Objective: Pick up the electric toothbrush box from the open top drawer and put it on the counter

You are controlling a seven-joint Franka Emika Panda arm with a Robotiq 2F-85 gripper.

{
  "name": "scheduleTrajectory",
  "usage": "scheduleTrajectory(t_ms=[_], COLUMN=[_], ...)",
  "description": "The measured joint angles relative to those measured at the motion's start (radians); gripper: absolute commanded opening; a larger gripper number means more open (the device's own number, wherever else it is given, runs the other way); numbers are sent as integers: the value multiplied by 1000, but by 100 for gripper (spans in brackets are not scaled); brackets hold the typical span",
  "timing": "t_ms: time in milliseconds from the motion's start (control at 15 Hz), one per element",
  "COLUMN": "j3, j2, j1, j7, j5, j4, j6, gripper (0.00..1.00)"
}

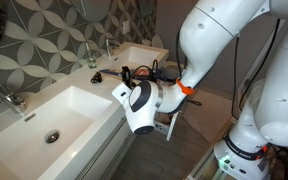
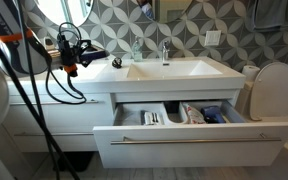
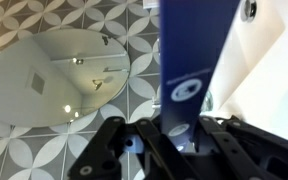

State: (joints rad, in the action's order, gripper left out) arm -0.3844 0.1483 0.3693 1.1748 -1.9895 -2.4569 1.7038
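I will lower my gripper next toward the white part of the counter between the basins and release the long dark blue box, since the box is still above that counter.
In the wrist view my gripper is shut on a tall dark blue toothbrush box with white print, which stands up between the fingers. The box is to the right of a round mirror on the patterned tile wall. In both exterior views the gripper hovers above the glossy white counter, near the gap between the two basins. The box itself is hard to make out there. The top drawer stands open below the counter, with several small items inside.
Chrome taps stand behind the basins. A white toilet is beside the vanity. Black cables hang from the arm in front of the vanity. A round mirror hangs on the tiled wall.
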Motion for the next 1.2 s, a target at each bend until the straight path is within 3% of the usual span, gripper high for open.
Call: scheduleTrajectory(t_ms=[600,1200], j3=[24,59], j2=[111,136], j1=[-49,-150], j7=[220,332], j5=[-270,-418], j4=[9,78], j6=[26,275], gripper=[3,3])
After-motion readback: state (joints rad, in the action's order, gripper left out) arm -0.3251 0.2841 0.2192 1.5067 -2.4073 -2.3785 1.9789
